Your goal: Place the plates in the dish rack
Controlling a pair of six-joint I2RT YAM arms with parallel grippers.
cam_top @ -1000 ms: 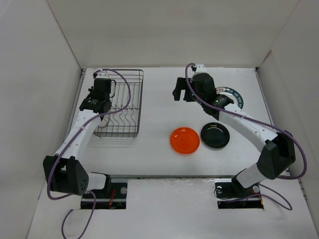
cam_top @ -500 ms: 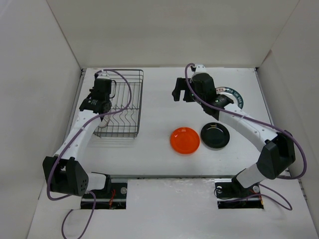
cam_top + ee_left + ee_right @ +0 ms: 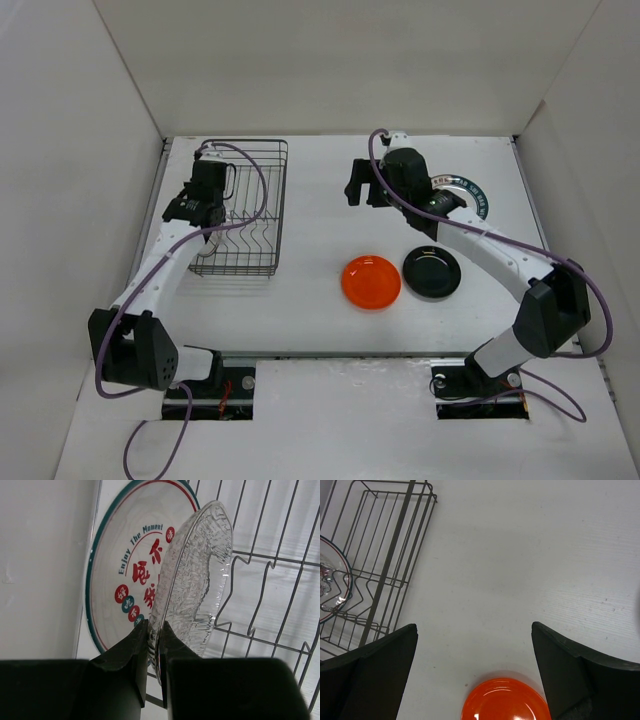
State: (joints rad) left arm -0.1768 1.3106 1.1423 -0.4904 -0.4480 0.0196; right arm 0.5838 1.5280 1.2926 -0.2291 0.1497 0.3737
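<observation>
The green-rimmed plate is below my right gripper and to its right in the top view, so I will move that way and down onto the plate's wall-side rim (image 3: 484,207).
In the left wrist view my left gripper (image 3: 152,627) is shut on the lower rim of the clear plate (image 3: 195,575), held on edge over the wires of the dish rack (image 3: 272,575). Just behind it, a white plate with red characters (image 3: 125,565) stands in the rack. From above, this gripper (image 3: 207,222) sits at the left side of the rack (image 3: 255,205). My right gripper (image 3: 474,627) hangs open and empty above the table, with the orange plate (image 3: 505,702) at the view's bottom edge. The orange plate (image 3: 371,281) and a black plate (image 3: 432,272) lie flat mid-table. A green-rimmed plate (image 3: 475,193) lies partly under the right arm.
White walls close in the table on the left, back and right; the rack's left side is close to the left wall (image 3: 100,180). The rack's far end (image 3: 380,540) holds no plates. The right gripper (image 3: 362,188) hovers between rack and green-rimmed plate.
The left gripper with the clear plate has moved slightly down. The right arm has barely shifted.
</observation>
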